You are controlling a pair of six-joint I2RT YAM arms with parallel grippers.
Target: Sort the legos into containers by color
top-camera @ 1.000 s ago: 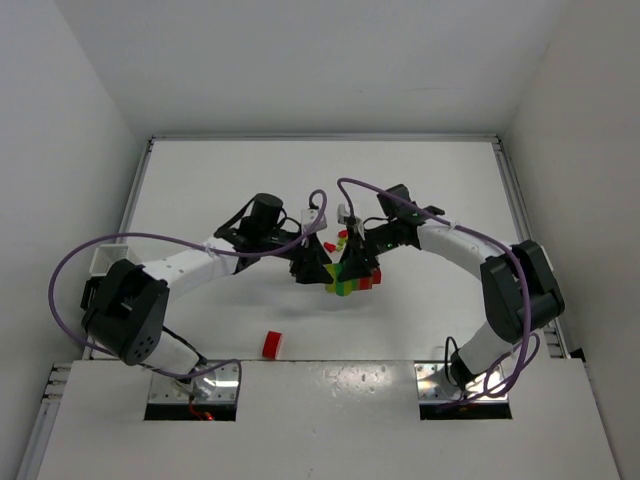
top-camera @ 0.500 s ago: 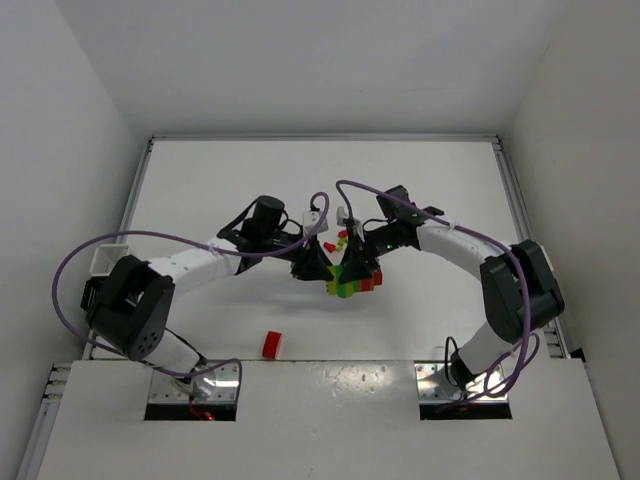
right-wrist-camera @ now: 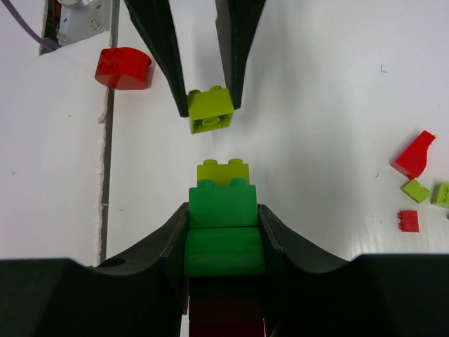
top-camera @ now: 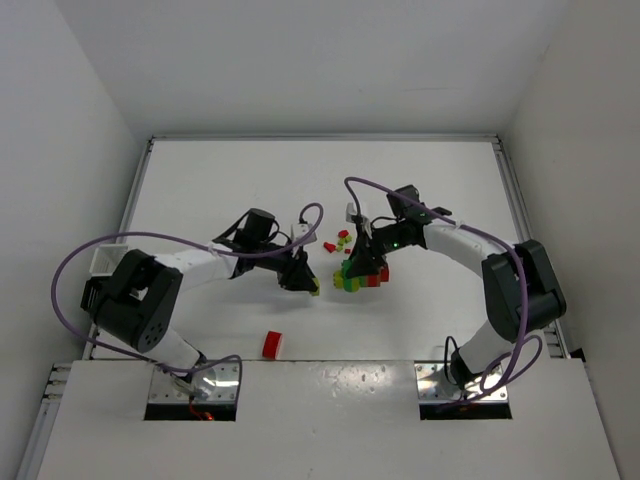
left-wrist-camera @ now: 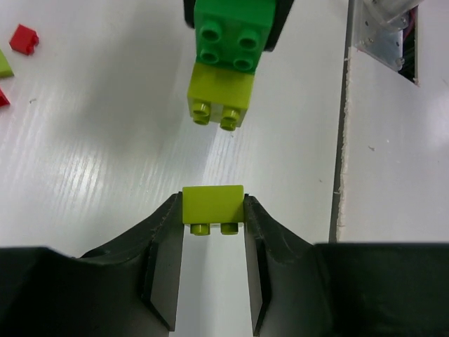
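My right gripper should move outward and down onto the tabletop by the small loose legos to release the rest of the stack (top-camera: 352,281), but only after the left gripper takes its lime end.
My left gripper (left-wrist-camera: 212,210) is shut on a single lime yellow-green lego (left-wrist-camera: 212,205), pinched between its fingertips well above the table. A short gap away, my right gripper (right-wrist-camera: 223,210) is shut on a multicoloured stack of legos (right-wrist-camera: 223,232): lime at the tip, green in the jaws, red behind. From above, the left gripper (top-camera: 305,283) and right gripper (top-camera: 355,270) face each other mid-table, with the stack (top-camera: 352,281) on the right. A white container (top-camera: 105,258) stands at the far left edge, partly behind the left arm.
A red curved lego (top-camera: 272,344) lies alone near the front edge of the table. Small loose red and lime legos (top-camera: 340,240) are scattered just behind the grippers. Purple cables loop over both arms. The table's raised rim runs along the left and right sides.
My left gripper has shut on the lime lego and drawn back to the left, away from the stack. A gap now separates that lego from the stack in the right gripper.
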